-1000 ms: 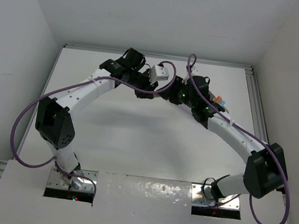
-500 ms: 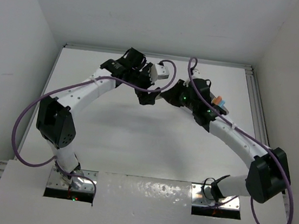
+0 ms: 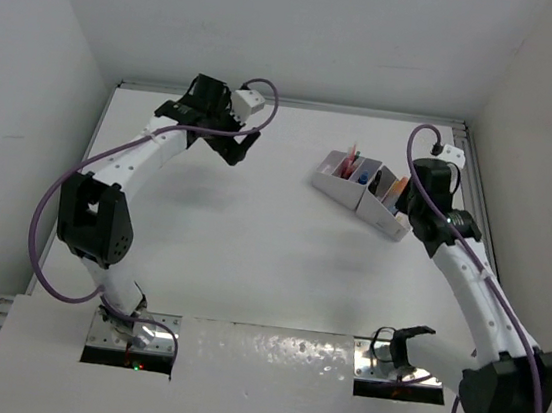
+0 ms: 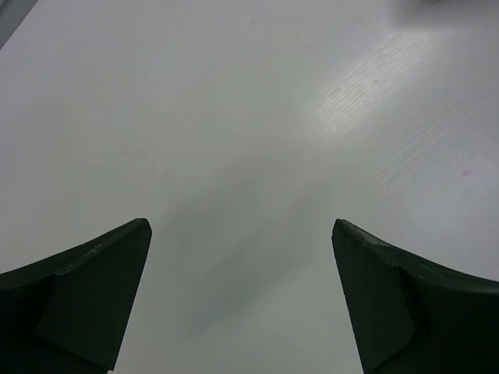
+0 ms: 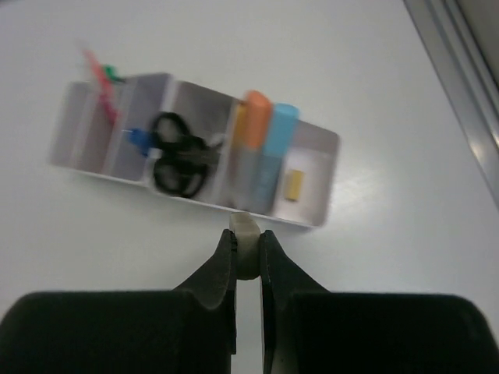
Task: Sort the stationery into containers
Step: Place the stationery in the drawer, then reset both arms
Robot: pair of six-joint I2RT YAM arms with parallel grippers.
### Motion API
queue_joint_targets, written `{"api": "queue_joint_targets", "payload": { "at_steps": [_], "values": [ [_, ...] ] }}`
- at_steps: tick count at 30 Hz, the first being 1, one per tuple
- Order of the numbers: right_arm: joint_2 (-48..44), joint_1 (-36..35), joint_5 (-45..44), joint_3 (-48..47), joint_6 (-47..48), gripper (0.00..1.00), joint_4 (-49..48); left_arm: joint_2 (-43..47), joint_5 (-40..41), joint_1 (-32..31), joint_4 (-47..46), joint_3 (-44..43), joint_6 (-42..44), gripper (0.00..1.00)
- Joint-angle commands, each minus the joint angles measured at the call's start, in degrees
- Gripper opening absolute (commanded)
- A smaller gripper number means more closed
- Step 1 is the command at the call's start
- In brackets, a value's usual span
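The robot's right gripper needs to move down and past the blue marker (image 5: 277, 144), over the end section of the organizer, because the yellow eraser lies there with room beside it.
The containers (image 5: 109, 173) are a white organizer at the far right of the table (image 3: 331, 183). In its compartments stand pink pens (image 5: 100, 87), a blue-capped bottle (image 5: 137, 139), black scissors (image 5: 179, 160), an orange marker (image 5: 251, 128), a blue marker (image 5: 277, 144) and a small yellow eraser (image 5: 293, 185). My right gripper (image 5: 246, 234) is shut on a pale grey eraser (image 5: 246, 249), just in front of the organizer's near wall; in the top view it (image 3: 416, 199) hangs at the organizer's right end. My left gripper (image 4: 242, 226) is open over bare table at the far left (image 3: 235, 149).
A metal rail (image 3: 470, 205) runs along the table's right edge, close to my right arm. White walls enclose the table on the left, back and right. Both arm bases sit at the near edge.
The two grippers were close together at the far middle, hiding the organizer. They have drawn apart: the left one swung left and opened, the right one swung right, shut.
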State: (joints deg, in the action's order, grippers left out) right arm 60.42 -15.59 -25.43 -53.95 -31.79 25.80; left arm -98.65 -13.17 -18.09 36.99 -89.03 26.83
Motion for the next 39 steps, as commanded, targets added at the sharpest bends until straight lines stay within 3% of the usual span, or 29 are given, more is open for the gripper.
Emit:
{"api": "queue_joint_targets", "payload": {
  "at_steps": [1,14,17,19,20,21,23,24,25,26,28,33,35,39],
  "values": [
    [5.4,4.9,-4.4,-1.2,3.8,0.00,6.8,2.6,7.5,2.1,-2.8,1.8,-1.6,1.00],
    [19.8,14.5,8.3,-3.6,2.0,0.00,-1.9,6.3,9.0,10.0,-3.9,4.6,-1.5,1.00],
    [22.2,15.3,7.9,-4.1,2.4,0.02,-1.8,6.5,8.9,10.8,-3.9,4.7,-1.4,1.00],
    [23.2,15.3,8.1,-4.8,3.2,0.20,-0.9,6.3,9.0,11.1,-3.9,4.7,-1.5,1.00],
    [23.3,15.3,7.9,-5.0,3.4,0.48,-0.4,6.3,9.1,11.3,-3.9,4.6,-1.6,1.00],
    [23.2,15.3,7.4,-5.5,3.7,0.59,0.1,6.2,9.4,11.3,-3.9,4.5,-1.6,1.00],
    [21.9,15.3,5.8,-6.0,4.5,0.69,1.4,6.1,9.5,12.0,-3.9,4.3,-2.0,1.00],
    [21.1,15.4,5.4,-5.9,4.8,0.81,1.6,6.1,9.5,12.1,-3.9,4.0,-2.1,1.00],
    [18.9,15.3,5.0,-5.5,4.8,0.84,1.7,6.1,9.5,12.4,-3.9,4.0,-2.3,1.00],
    [17.5,15.3,5.1,-5.0,4.6,0.94,1.8,6.0,9.5,12.6,-3.8,4.0,-2.5,1.00],
    [14.7,15.3,4.8,-3.1,4.1,0.99,2.2,6.0,9.2,13.1,-3.8,4.0,-2.9,1.00],
    [3.1,19.4,-0.3,2.7,-2.6,0.99,8.2,6.6,9.1,14.6,-3.7,4.0,-4.1,1.00],
    [-1.9,22.4,-2.2,6.9,-10.3,0.99,14.2,7.3,9.0,16.5,-4.0,4.5,-5.7,1.00],
    [-10.0,27.5,-2.7,18.7,-15.1,0.99,15.7,8.5,8.7,21.5,-4.9,6.6,-9.3,1.00]
  ]
}}
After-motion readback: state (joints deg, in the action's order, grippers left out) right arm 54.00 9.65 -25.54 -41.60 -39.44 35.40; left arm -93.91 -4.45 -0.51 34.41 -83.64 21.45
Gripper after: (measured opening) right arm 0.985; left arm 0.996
